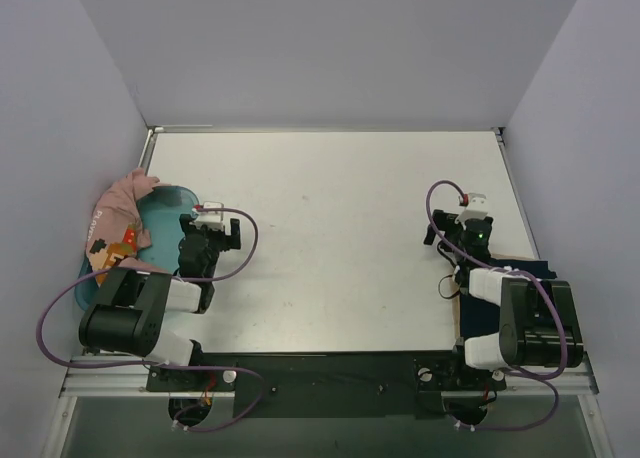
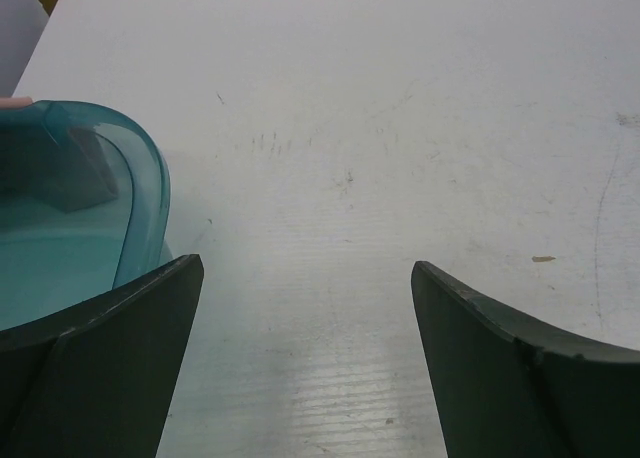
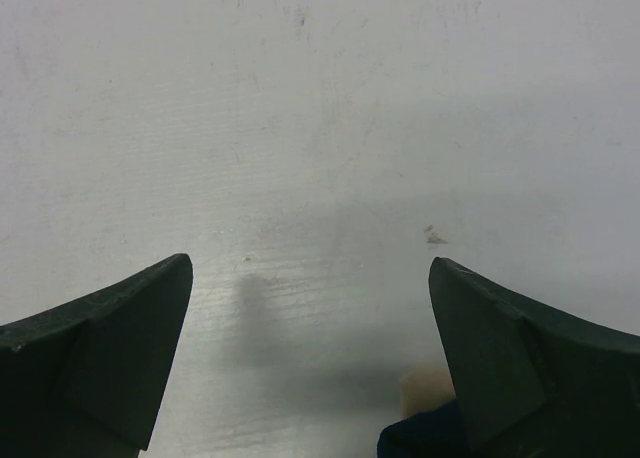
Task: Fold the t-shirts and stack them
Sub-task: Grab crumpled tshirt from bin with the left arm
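Observation:
I will lift my left gripper over the tray's rim and lower it onto the pink t-shirt's orange print (image 1: 128, 239), since that's to its left in the top view.
The dusty pink t-shirt (image 1: 118, 216) with its orange and black print lies crumpled over the far left side of a teal tray (image 1: 167, 204). The dark navy t-shirt (image 1: 538, 269) lies at the table's right edge, mostly hidden under my right arm; a corner of it shows at the bottom of the right wrist view (image 3: 420, 440). My left gripper (image 1: 212, 233) is open and empty over bare table just right of the tray, as the left wrist view (image 2: 305, 268) shows. My right gripper (image 1: 458, 233) is open and empty low over the table (image 3: 310, 263).
The teal tray's curved rim (image 2: 150, 193) lies just beyond my left finger (image 2: 110, 368). Grey walls close in the white table (image 1: 340, 228) on the left, back and right. A black strip runs along the near edge between the arm bases.

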Motion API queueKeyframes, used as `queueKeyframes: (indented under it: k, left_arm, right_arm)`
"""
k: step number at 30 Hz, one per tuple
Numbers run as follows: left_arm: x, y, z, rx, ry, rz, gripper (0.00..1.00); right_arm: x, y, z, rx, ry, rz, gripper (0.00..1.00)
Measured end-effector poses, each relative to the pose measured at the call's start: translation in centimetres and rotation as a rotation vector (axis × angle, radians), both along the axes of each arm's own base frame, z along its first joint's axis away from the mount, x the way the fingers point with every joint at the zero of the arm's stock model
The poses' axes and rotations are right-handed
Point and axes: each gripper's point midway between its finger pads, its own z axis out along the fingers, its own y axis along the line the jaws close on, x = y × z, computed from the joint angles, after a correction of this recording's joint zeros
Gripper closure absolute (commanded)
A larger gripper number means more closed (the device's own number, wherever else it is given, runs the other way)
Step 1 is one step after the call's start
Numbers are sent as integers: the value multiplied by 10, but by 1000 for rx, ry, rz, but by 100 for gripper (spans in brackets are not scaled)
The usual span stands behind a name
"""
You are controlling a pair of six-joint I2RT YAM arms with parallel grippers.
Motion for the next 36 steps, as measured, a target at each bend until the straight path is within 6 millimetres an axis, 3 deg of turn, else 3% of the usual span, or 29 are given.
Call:
queueKeyframes:
  k: [5,8,10,12,15,18,20,23,26,28,33,36]
  left_arm:
    - [-2,1,1,10,-5,1,4]
    - [-15,1,10,21,7,-18,4]
    - [-19,-8,41,22,-37,-52,3]
    - [-13,-27,92,15,-82,-103,3]
    - [3,-50,189,-2,-139,-144,3]
    - [15,-37,269,-2,-143,-74,3]
    - [20,-6,284,16,-80,-11,3]
    - [23,65,259,42,119,165,8]
    - [18,142,205,41,379,371,11]
    - [1,178,160,59,544,484,10]
    - [-47,197,74,179,811,569,3]
    - [-52,210,35,256,937,602,3]
  right_arm:
    - [7,6,5,19,58,35,0]
    - [19,14,44,60,-2,86,0]
    - [25,22,82,94,-78,121,0]
    - [33,33,129,136,-158,164,0]
    - [44,51,188,215,-256,225,0]
    - [47,79,221,302,-305,302,0]
    - [49,103,229,341,-295,362,0]
    - [53,139,230,367,-247,450,1]
    - [54,169,222,381,-186,519,1]
    - [52,184,215,387,-155,553,1]
    - [38,219,197,377,-73,633,1]
    - [27,242,196,349,-44,697,1]
